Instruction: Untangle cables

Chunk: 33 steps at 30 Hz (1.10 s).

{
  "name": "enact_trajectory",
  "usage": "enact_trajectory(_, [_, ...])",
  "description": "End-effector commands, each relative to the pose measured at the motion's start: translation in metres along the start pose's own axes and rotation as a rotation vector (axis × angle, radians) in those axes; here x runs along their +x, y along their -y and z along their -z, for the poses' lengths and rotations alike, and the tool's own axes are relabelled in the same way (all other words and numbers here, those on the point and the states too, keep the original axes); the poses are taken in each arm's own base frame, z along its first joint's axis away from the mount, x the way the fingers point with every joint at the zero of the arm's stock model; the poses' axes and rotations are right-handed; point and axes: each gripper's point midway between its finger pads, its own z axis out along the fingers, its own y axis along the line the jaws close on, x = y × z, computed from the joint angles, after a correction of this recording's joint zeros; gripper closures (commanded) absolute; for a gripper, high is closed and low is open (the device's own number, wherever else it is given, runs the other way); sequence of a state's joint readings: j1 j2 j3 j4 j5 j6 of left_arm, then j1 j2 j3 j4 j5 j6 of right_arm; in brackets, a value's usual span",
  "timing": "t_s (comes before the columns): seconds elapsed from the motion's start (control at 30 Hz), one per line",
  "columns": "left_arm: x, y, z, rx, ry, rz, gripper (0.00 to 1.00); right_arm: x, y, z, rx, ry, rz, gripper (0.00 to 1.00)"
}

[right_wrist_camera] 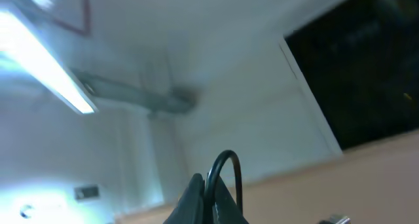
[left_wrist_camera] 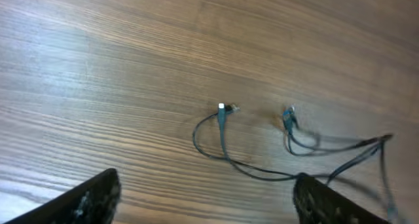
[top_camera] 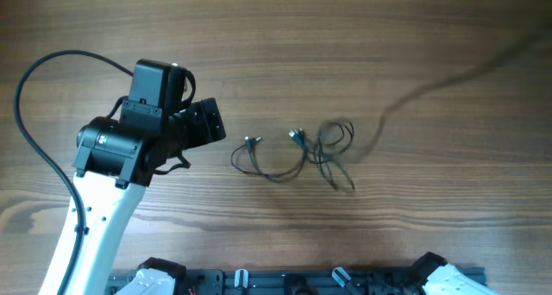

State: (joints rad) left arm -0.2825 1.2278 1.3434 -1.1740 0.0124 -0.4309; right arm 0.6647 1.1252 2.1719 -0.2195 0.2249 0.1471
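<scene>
The left gripper moves down toward the right in the overhead view next, over the loops onto the thick cable (top_camera: 326,153) (left_wrist_camera: 351,164).
A tangle of thin black cables (top_camera: 323,148) lies mid-table, with one plug end at the left (top_camera: 252,142) and another beside it (top_camera: 297,135). A blurred strand (top_camera: 448,75) runs from the tangle off to the upper right. My left gripper (top_camera: 210,122) is open and empty, left of the tangle and above the table. In the left wrist view its fingers (left_wrist_camera: 209,204) spread wide, with the cables (left_wrist_camera: 262,171) and both plugs (left_wrist_camera: 222,109) just ahead. My right gripper (right_wrist_camera: 213,194) points up at the ceiling and is shut on a black cable loop (right_wrist_camera: 226,160).
The wooden table (top_camera: 388,226) carries only the cables. The arm mounts and a dark rail (top_camera: 302,282) line the front edge. The left arm's black supply cable (top_camera: 34,79) arcs over the table's left side.
</scene>
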Motion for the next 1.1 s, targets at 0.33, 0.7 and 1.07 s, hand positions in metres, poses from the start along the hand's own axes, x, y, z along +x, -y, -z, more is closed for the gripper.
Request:
enact_trajectory(0.33, [0.094, 0.140, 0.003, 0.730, -0.228, -0.950, 0.16, 0.066, -0.018, -0.004, -0.120, -0.223, 0.017, 0.96])
enact_trajectory(0.7, [0.147, 0.182, -0.105, 0.755, -0.444, -1.084, 0.13, 0.094, -0.010, 0.003, -0.094, -0.342, 0.070, 0.96])
enact_trajectory(1.07, [0.152, 0.242, -0.152, 0.676, -0.209, -1.232, 0.31, 0.117, -0.004, 0.012, -0.082, -0.442, 0.109, 0.96])
